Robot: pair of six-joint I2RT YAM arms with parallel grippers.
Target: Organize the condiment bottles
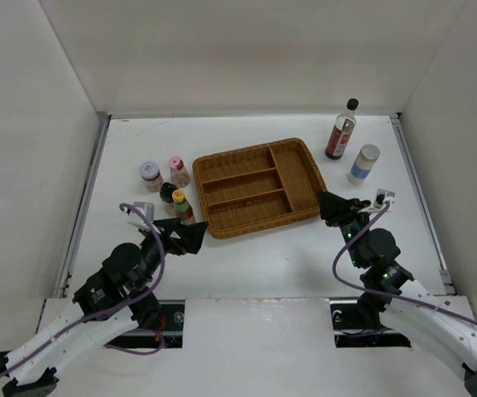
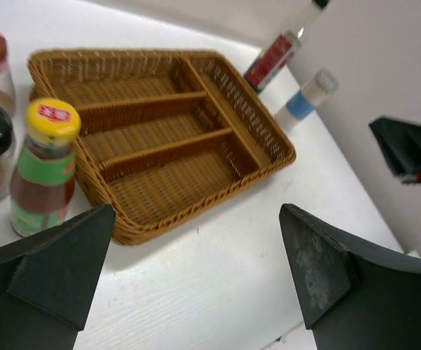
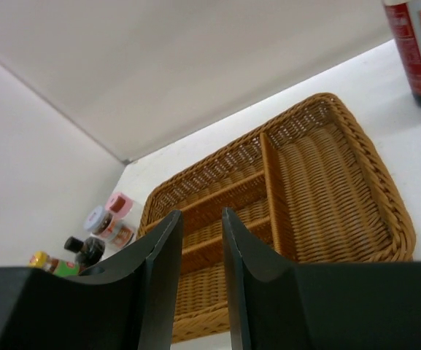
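My left gripper should move outward next, tilt down over the yellow cap [image 1: 178, 196] [image 2: 53, 121] and close around it. Only bare table is between its open fingers.
Left of the wicker tray [image 1: 221, 227] stand the short red-white-lidded jar [image 1: 150, 175], the pink-lidded jar [image 1: 178, 170] and the dark yellow-capped bottle [image 1: 182, 205]. To its right are the tall dark red-labelled bottle [image 1: 341, 130] and the white blue-labelled shaker [image 1: 363, 164]. My left gripper [image 1: 190, 234] is wide open just in front of the yellow-capped bottle [image 2: 44, 168], with bare table between its fingers [image 2: 71, 255]. My right gripper [image 1: 333, 207] hovers at the tray's right front corner, a narrow gap between its fingers [image 3: 163, 248] and nothing in it.
A small clear black-capped bottle [image 1: 168, 193] stands between the jars and the yellow-capped bottle. The tray's compartments [image 2: 144, 131] hold nothing. White walls close in the table at the back and both sides [image 1: 73, 124].
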